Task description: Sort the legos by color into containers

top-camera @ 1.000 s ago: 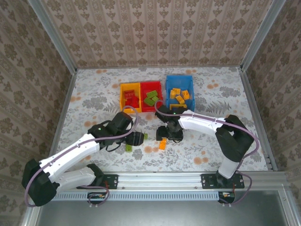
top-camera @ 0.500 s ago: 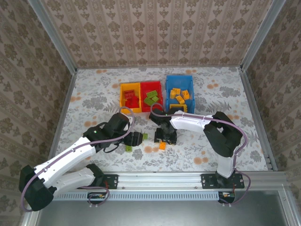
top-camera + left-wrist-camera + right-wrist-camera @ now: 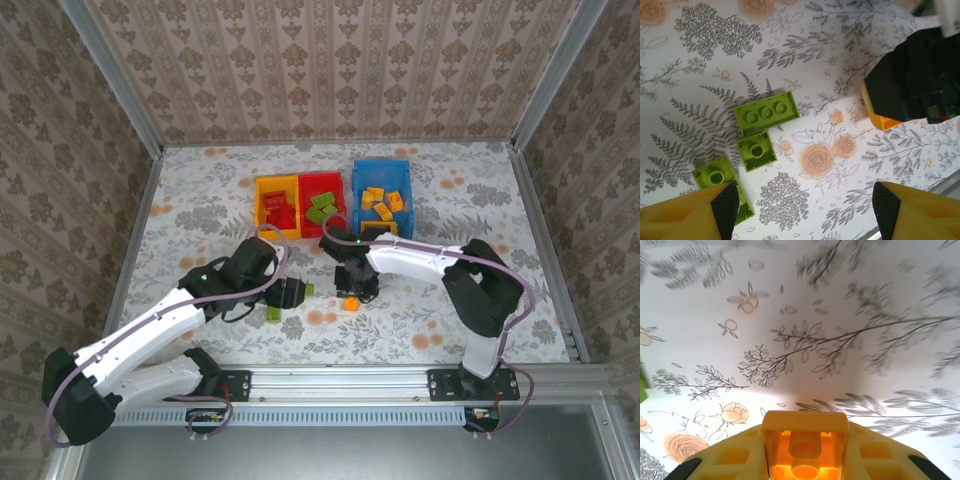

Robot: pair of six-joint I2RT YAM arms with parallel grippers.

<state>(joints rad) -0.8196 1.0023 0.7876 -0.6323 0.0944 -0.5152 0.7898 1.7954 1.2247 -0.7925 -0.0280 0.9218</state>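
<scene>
My right gripper lifts its lego next, carries it outward over the matching orange-yellow legos and releases it inside, since the blue bin (image 3: 380, 166) holding them stands outward.
My right gripper (image 3: 352, 298) is shut on an orange-yellow lego (image 3: 805, 447), held hollow side toward the camera just over the floral tabletop. That lego (image 3: 879, 114) and the black right gripper (image 3: 920, 82) also appear in the left wrist view. My left gripper (image 3: 805, 210) stands open above three green legos: a three-stud plate (image 3: 766, 112), a small square one (image 3: 756, 151) and one by the left fingertip (image 3: 720, 176). The yellow bin (image 3: 260, 215) holds red bricks, the red bin (image 3: 322, 179) green ones, the blue bin (image 3: 380, 166) orange-yellow ones.
The three bins stand side by side at the back middle of the table. Green legos (image 3: 273, 315) lie under and around the left gripper, which is close to the right one. Patterned walls and metal rails enclose the table; its front rail (image 3: 340, 375) runs past the arm bases.
My right gripper has shifted left over the orange-yellow lego and shut on it. The left gripper has barely moved.
</scene>
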